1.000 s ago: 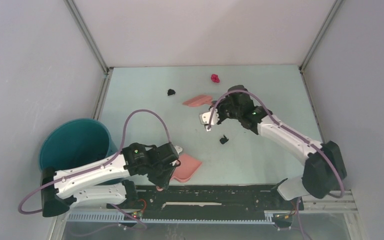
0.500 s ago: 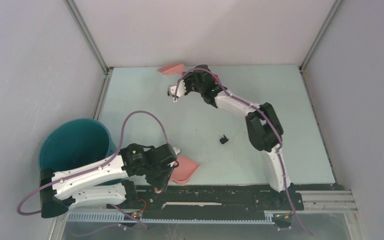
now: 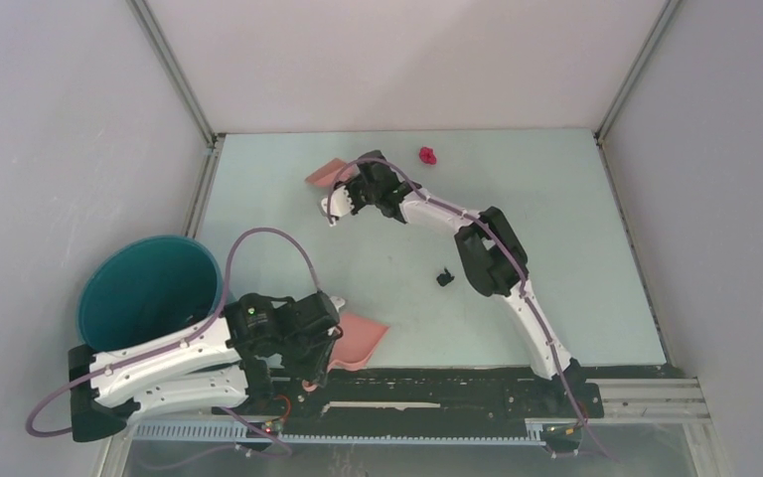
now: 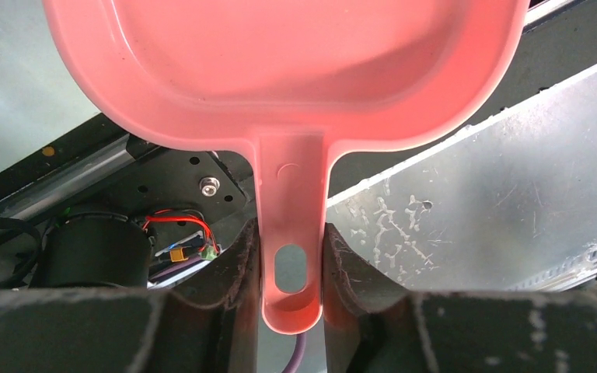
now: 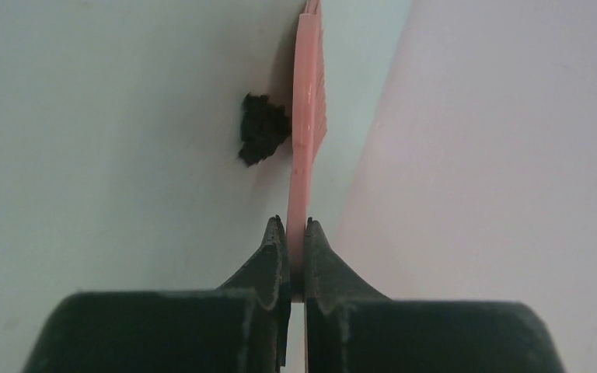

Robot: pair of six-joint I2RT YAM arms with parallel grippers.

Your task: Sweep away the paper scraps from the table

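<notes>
The left gripper moves sideways and down next to release the dustpan (image 3: 360,338), as the tabletop by the mid-table scrap lies to the gripper's right in the top view.
My right gripper (image 3: 340,189) (image 5: 295,225) reaches to the far left part of the table (image 3: 576,248), shut on the thin salmon-pink brush (image 3: 322,174) (image 5: 308,116). A black paper scrap (image 5: 263,128) lies right against the brush's left side in the right wrist view; the gripper hides it from above. Another black scrap (image 3: 444,277) lies mid-table, and a magenta scrap (image 3: 426,155) sits near the back edge. At the front edge, my left gripper (image 3: 326,346) (image 4: 291,249) is shut on the handle of the pink dustpan (image 3: 360,338) (image 4: 280,62), which looks empty.
A round teal bucket (image 3: 149,288) stands off the table's left side beside the left arm. Grey walls close in the back and sides, and the brush is near the back wall. A black rail (image 3: 437,383) runs along the front edge.
The right arm swung left across the back part of the table, then brought the brush down beside the black scrap at far left. The left arm drew back slightly with the dustpan.
</notes>
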